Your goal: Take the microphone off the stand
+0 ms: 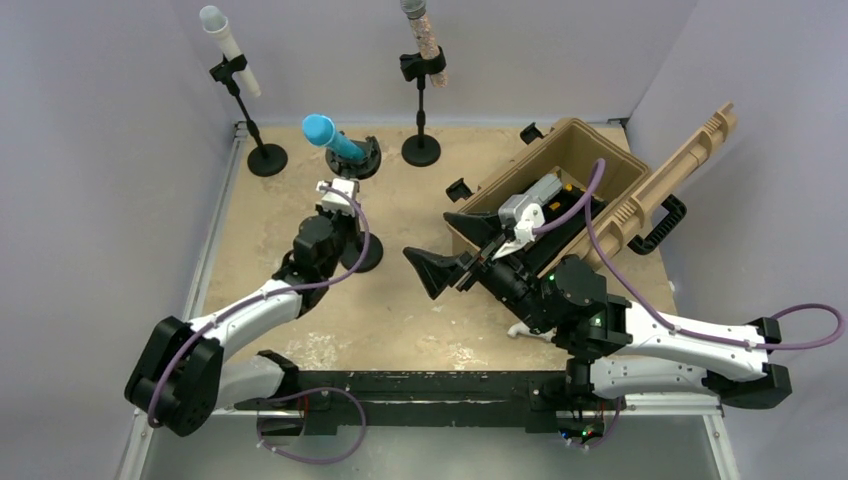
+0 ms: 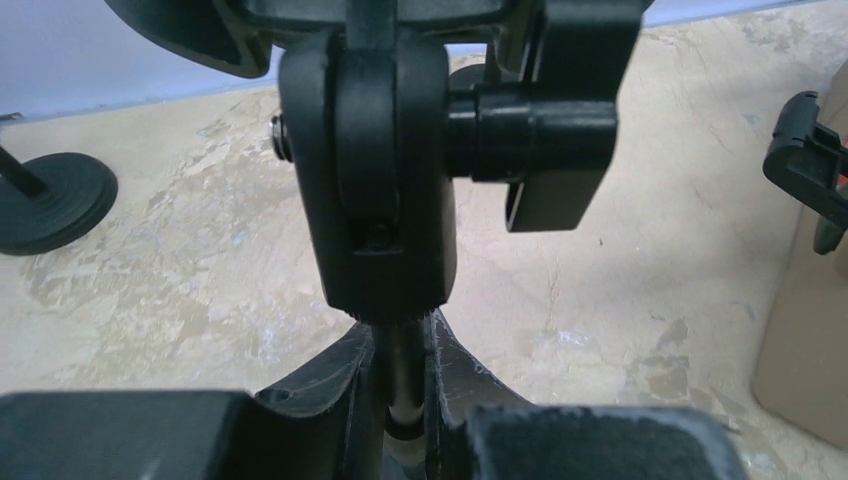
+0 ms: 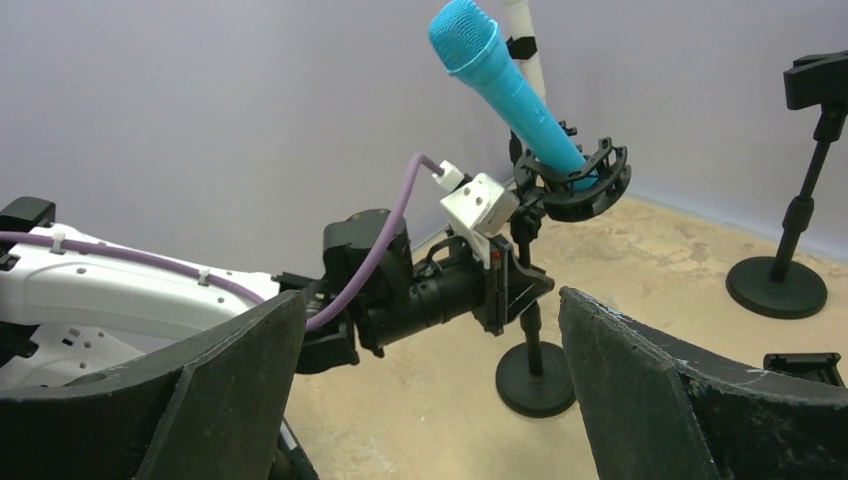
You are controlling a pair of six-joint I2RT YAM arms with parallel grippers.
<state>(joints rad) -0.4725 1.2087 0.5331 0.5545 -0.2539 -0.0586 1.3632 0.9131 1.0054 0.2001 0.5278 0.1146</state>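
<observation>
My left gripper moves slightly back next with the stand's pole point(image 2: 403, 370) still between its fingers, then opens, since the stand's base rests atop the table.
The blue microphone point(image 1: 330, 135) sits tilted in the round clip point(image 1: 362, 158) of a black stand whose base point(image 1: 364, 256) rests mid-table. My left gripper point(image 1: 348, 212) is shut on the stand's pole point(image 2: 403, 370) just under the clip joint point(image 2: 380, 170). In the right wrist view the microphone point(image 3: 505, 90) rises up-left from the clip point(image 3: 575, 180) above my left gripper point(image 3: 515, 285). My right gripper point(image 1: 440, 270) is open and empty, to the right of the stand and facing it, its fingers point(image 3: 660, 390) wide apart.
A white microphone point(image 1: 228, 45) on its stand point(image 1: 267, 159) is at the back left. A speckled microphone point(image 1: 425, 40) on its stand point(image 1: 421, 150) is at the back middle. An open tan case point(image 1: 560, 190) lies to the right; its latch point(image 2: 805, 165) shows.
</observation>
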